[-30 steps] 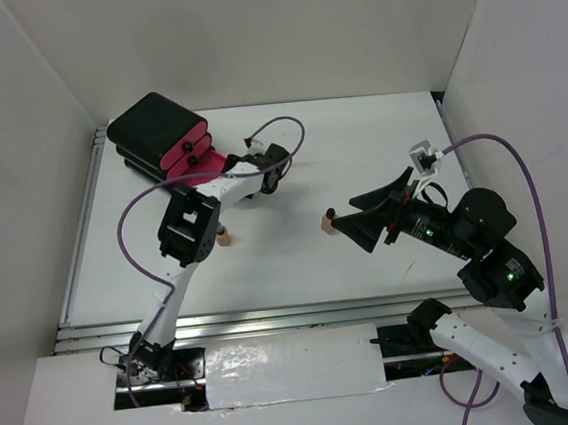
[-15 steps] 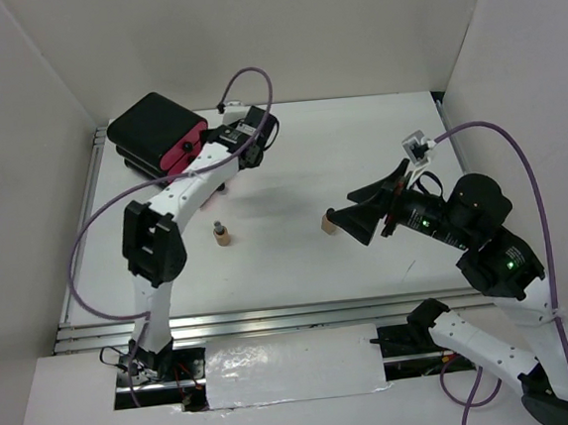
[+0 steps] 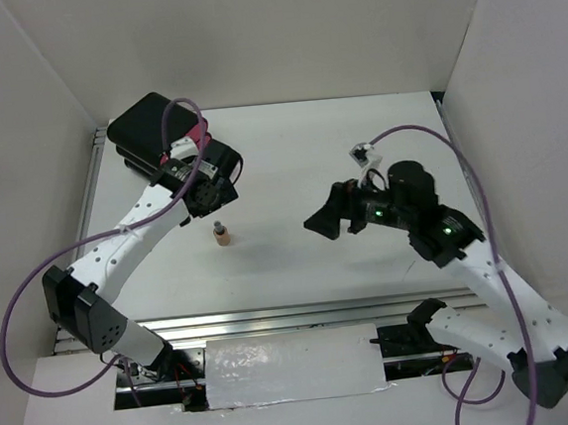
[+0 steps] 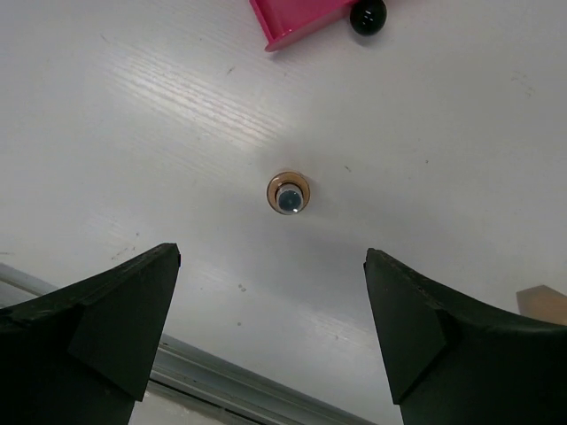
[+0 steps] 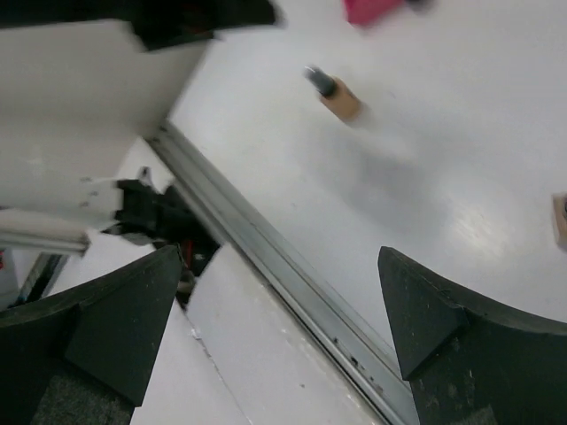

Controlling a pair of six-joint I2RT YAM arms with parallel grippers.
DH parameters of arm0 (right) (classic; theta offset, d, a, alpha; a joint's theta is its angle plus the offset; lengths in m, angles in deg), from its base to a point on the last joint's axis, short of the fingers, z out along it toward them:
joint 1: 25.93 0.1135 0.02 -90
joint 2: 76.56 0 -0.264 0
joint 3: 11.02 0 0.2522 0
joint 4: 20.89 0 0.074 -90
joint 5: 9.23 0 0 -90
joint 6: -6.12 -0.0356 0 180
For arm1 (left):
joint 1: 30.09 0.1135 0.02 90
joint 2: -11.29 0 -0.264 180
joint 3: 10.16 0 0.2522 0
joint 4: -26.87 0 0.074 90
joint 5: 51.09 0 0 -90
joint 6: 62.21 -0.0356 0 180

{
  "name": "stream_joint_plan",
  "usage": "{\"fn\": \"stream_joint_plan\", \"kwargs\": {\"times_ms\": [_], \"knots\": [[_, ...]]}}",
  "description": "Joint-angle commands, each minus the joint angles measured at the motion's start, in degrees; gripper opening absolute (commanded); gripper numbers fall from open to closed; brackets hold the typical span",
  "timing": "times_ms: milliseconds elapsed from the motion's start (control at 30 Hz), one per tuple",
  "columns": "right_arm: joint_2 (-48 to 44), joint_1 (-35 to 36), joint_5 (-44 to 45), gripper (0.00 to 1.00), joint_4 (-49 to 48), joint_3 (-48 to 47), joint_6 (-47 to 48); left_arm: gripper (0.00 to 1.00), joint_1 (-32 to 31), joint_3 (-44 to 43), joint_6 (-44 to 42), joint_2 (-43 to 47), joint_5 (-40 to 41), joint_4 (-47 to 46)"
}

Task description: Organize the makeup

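Observation:
I will next lower my right gripper onto the second tan bottle (image 5: 561,221), turning toward the right in its wrist view, because this bottle stands below it on that side.
A tan bottle (image 3: 222,237) with a dark cap stands upright on the white table; in the left wrist view the bottle (image 4: 288,192) shows from above, and in the right wrist view (image 5: 335,96) it is blurred. My left gripper (image 3: 212,187) (image 4: 270,257) is open and empty, high above the table between the black box and this bottle. My right gripper (image 3: 321,221) (image 5: 279,257) is open and empty over the table's middle. A tan sliver (image 5: 560,220) at the frame edge may be the second bottle; it is hidden in the top view. Compacts and packets are out of view.
The large black box (image 3: 152,125) stands at the back left; its pink drawer front (image 4: 297,19) and a black knob (image 4: 367,15) show in the left wrist view. A metal rail (image 3: 273,318) runs along the table's near edge. White walls enclose the table.
My left arm swung from beside the box toward the near side and now hangs over the standing bottle. My right arm reached leftward and now covers the second bottle.

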Motion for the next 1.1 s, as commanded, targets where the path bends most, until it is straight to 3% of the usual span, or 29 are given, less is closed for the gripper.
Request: {"fn": "stream_joint_plan", "kwargs": {"times_ms": [0, 133, 233, 367, 600, 733, 1000, 1067], "knots": [[6.25, -0.14, 5.29, 1.00, -6.57, 6.19, -3.94, 0.99, 0.70, -2.27, 4.44, 4.53, 1.24, 5.92], [19.38, -0.48, 26.89, 1.00, -5.99, 4.29, -5.19, 0.99, 0.88, -1.75, 1.90, 5.84, -1.66, 8.05], [29.68, -0.75, 34.65, 1.00, -3.43, -0.73, -2.65, 0.99, 0.97, 2.11, -1.88, 10.05, -4.03, 3.67], [35.26, -0.84, 39.59, 1.00, -2.55, -3.81, -1.68, 0.99, 1.41, 4.23, -7.59, 14.37, -6.93, 0.93], [39.03, -1.80, 40.50, 0.98, -2.10, -4.17, 0.16, 0.99, 1.50, 9.06, -10.67, 18.06, -9.92, -0.73], [42.73, -1.98, 36.36, 0.84, -1.76, -3.90, 0.69, 0.99, 1.50, 9.51, -11.29, 18.50, -11.33, -1.97], [44.49, -1.54, 32.75, 0.79, -2.20, -2.67, -0.27, 0.99, 1.76, 6.69, -14.02, 16.22, -11.42, -3.37], [45.37, -1.54, 33.45, 0.69, -1.76, -3.28, -0.36, 0.99, 1.85, 7.22, -14.46, 15.61, -12.12, -3.90]]}}
